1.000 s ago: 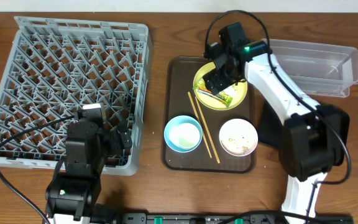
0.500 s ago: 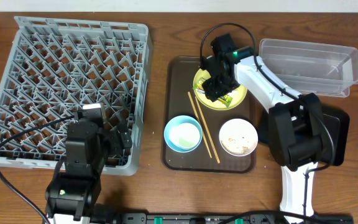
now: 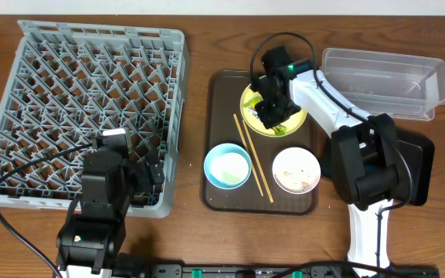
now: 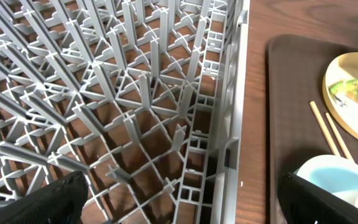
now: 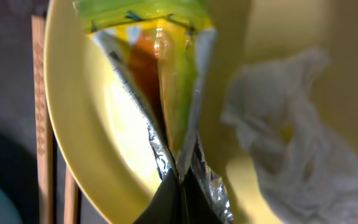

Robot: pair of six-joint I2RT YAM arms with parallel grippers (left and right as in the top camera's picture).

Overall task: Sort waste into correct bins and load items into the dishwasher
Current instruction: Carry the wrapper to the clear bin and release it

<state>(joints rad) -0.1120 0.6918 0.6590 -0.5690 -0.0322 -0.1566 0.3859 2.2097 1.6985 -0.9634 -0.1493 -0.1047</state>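
To the right of my right gripper in the overhead view stands the clear tub, so I will lift off the plate (image 3: 252, 100) and across, releasing above its plate-side half (image 3: 357, 77).
On the pale yellow plate (image 3: 252, 100) (image 5: 86, 149) lies the green-and-yellow snack wrapper (image 3: 283, 124) (image 5: 160, 68), and my right gripper (image 3: 272, 116) (image 5: 180, 186) is shut on its silver edge. A crumpled white paper scrap (image 5: 297, 130) rests beside it on the same plate. The light blue bowl (image 3: 227, 166), the white bowl (image 3: 296, 170) with whitish food scraps and the chopsticks (image 3: 252, 154) (image 5: 39, 93) sit on the brown tray (image 3: 219, 93). My left gripper (image 3: 147, 174) (image 4: 182, 211) hangs open over the near right corner of the grey dish rack (image 3: 76, 93) (image 4: 135, 93), holding nothing.
The clear plastic tub (image 3: 385, 77) stands at the back right. A flat black tray (image 3: 419, 166) lies under the right arm's base, partly hidden. A strip of bare wooden table separates the rack from the brown tray.
My right gripper has gone from open to shut on the wrapper, shifting slightly left over the plate. The left arm has not moved.
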